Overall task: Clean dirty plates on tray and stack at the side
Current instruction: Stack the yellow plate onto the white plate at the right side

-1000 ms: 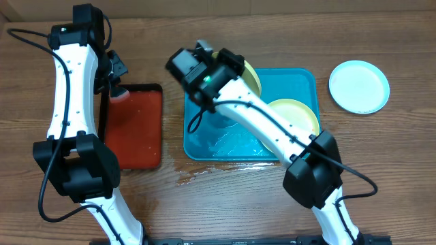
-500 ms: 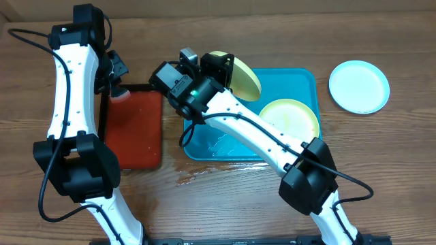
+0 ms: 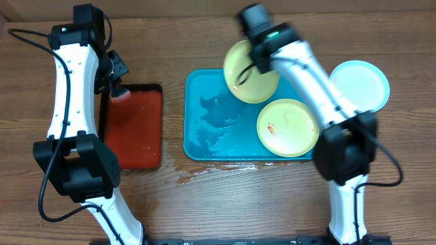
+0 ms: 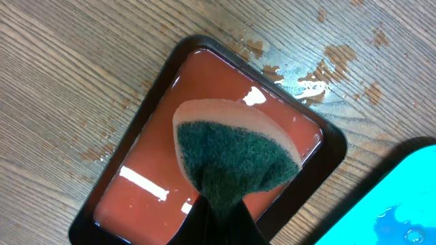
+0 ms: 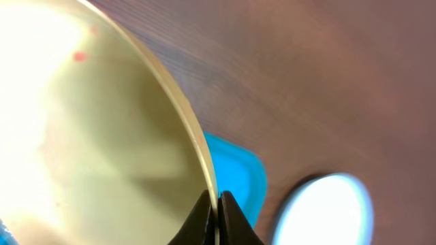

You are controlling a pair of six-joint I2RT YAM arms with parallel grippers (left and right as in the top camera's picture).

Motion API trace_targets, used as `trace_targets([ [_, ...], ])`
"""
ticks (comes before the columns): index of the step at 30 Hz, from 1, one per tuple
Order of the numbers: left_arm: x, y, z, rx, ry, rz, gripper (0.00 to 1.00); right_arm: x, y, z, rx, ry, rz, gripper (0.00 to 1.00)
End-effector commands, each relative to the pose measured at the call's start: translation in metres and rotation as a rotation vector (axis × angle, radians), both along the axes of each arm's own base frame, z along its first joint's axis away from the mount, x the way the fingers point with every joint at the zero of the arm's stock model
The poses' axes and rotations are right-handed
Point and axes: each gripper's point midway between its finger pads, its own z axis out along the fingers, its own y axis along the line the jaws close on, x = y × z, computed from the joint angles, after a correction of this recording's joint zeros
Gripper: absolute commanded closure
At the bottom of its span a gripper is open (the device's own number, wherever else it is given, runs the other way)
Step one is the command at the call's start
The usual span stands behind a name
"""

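The right gripper will next move across and down to let go of the pale yellow-green plate's rim over the blue-white plate [image 3: 361, 85] [image 5: 330, 211], because that lies lower and to its right in the overhead view.
My right gripper [image 3: 255, 60] is shut on the rim of a pale yellow-green plate [image 3: 249, 83] and holds it above the far edge of the turquoise tray [image 3: 204, 122]. In the right wrist view the fingers [image 5: 218, 211] pinch that plate's rim [image 5: 102, 136]. A second yellow-green plate [image 3: 287, 128] with a red smear lies flat on the tray's right side. A blue-white plate [image 3: 361, 85] lies on the table right of the tray. My left gripper [image 4: 221, 218] is shut on a green-topped sponge [image 4: 235, 153] over the red tray [image 3: 136, 129].
The red tray with a black rim [image 4: 122, 204] holds liquid. Water is spilled on the wood near the turquoise tray's front-left corner [image 3: 197, 173]. The turquoise tray's left half is wet.
My right arm has swung from the tray's left end to the middle of its far edge, carrying the yellow-green plate with it. The left arm has not moved.
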Motion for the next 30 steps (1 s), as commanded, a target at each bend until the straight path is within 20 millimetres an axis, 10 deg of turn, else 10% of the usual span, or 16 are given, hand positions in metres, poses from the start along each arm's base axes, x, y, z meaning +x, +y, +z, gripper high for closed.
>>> trace_targets([
  [1, -0.001, -0.002, 0.0, -0.004, -0.002, -0.004, 0.96, 0.002, -0.017, 0.027, 0.478, 0.059, -0.079, 0.96],
  [11, -0.001, -0.002, 0.0, -0.005, -0.001, -0.004, 0.96, -0.033, -0.244, 0.013, 0.787, 0.093, -0.55, 0.96],
  [15, -0.001, -0.002, 0.0, -0.005, -0.001, -0.004, 0.96, -0.052, -0.303, -0.012, 0.8, 0.06, -0.69, 0.96],
  [26, -0.001, -0.003, 0.0, -0.015, -0.002, -0.005, 0.96, -0.078, -0.336, -0.089, 0.748, 0.068, -0.862, 0.96],
  [29, 0.0, -0.005, 0.0, -0.026, -0.004, -0.008, 0.96, -0.078, -0.332, -0.095, 0.754, 0.072, -0.868, 0.54],
  [30, 0.0, -0.006, 0.0, -0.03, -0.005, -0.008, 0.96, -0.077, -0.33, -0.095, 0.754, 0.077, -0.865, 0.54],
])
